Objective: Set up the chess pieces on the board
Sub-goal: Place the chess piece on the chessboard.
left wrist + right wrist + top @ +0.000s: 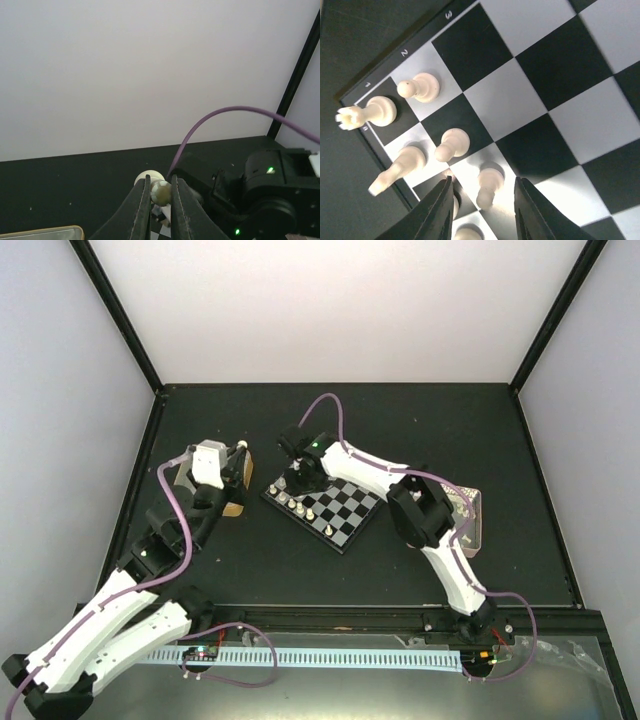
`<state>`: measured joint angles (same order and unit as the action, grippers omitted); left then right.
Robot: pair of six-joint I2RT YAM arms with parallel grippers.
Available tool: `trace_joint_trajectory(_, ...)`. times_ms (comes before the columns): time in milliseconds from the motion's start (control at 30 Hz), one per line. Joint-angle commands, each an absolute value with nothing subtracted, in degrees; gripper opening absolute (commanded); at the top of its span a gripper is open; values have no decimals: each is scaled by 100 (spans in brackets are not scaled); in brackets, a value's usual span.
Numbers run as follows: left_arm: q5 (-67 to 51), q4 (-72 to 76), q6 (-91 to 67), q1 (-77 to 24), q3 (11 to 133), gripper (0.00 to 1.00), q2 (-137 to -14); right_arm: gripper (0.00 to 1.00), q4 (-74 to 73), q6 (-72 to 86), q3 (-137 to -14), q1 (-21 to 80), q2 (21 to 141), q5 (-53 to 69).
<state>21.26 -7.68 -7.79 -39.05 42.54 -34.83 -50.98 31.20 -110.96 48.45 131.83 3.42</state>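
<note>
Next, my left gripper swings over the board and tilts down, then lowers its cream-white piece onto an empty inner square past the pawns.
The board (345, 505) lies mid-table, with several cream-white chess pieces (293, 505) along its near-left edge. My left gripper (243, 450) is left of the board, above a yellow-rimmed tin. In the left wrist view it (160, 192) is shut on a cream-white chess piece (162, 194), held in the air. My right gripper (298, 480) hovers over the board's left corner. In the right wrist view it (484, 186) is open, its jaws either side of a standing white pawn (487, 186) without touching it. A rook (367, 112), a bishop (400, 167) and two more pawns (451, 145) stand nearby.
The yellow-rimmed tin (236, 485) sits under the left gripper; its rim shows in the left wrist view (45, 231). A pink tray (472, 508) lies right of the board, partly behind the right arm. Purple cables run along both arms. The black mat ends at white walls.
</note>
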Motion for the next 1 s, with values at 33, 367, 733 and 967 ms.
trace_joint_trajectory(33,1790,-767,-921,-3857,4297,4,-3679,37,-4496,3563,-10508,4537,12085,524)
trace_joint_trajectory(367,-321,-974,-1188,-3871,4793,4,-5220,41,-3114,4420,-7463,3910,9368,-286)
trace_joint_trajectory(733,-924,-2647,-1765,-4186,6650,2,-8908,42,-3376,4301,-5553,3250,7348,-1333)
trace_joint_trajectory(967,-665,-3258,-1843,-4282,7482,2,-10268,43,-3308,4315,-5088,3071,6962,-1208)
